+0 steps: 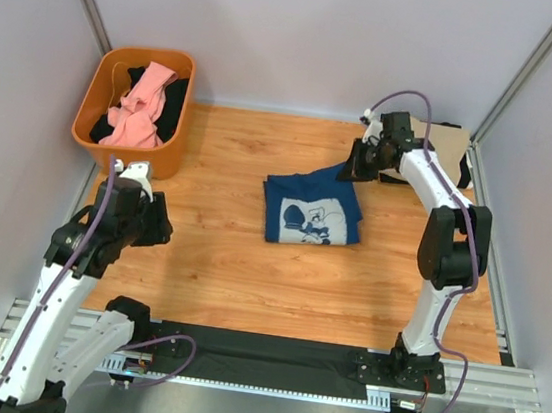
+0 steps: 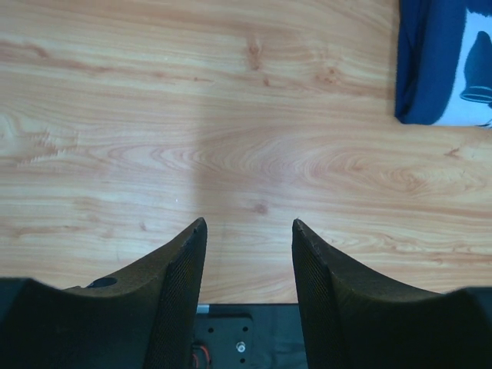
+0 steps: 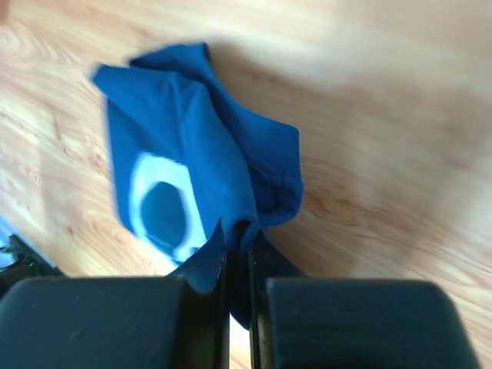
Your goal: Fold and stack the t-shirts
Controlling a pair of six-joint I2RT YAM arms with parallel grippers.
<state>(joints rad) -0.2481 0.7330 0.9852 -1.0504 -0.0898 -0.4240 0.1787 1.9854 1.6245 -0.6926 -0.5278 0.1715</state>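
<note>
My right gripper carries the navy t-shirt (image 1: 311,211) outward and to the right in the top view next and releases it, folded, onto the tan t-shirt's stack (image 1: 446,147).
A navy blue t-shirt (image 1: 311,211) with a pale cartoon print lies folded in the middle of the wooden table. My right gripper (image 1: 351,170) sits at its far right corner, shut on a pinched fold of the navy cloth (image 3: 192,146). In the right wrist view the cloth runs straight into the closed jaws of the right gripper (image 3: 238,242). My left gripper (image 1: 158,224) hovers open over bare wood at the left, holding nothing. In the left wrist view the left gripper (image 2: 250,227) shows bare wood between its fingers, and the navy t-shirt (image 2: 442,61) shows at the top right.
An orange basket (image 1: 95,104) at the back left holds a pink t-shirt (image 1: 142,109) and a black one (image 1: 175,103). A tan t-shirt (image 1: 450,142) lies on dark cloth at the back right, behind the right arm. Grey walls enclose the table.
</note>
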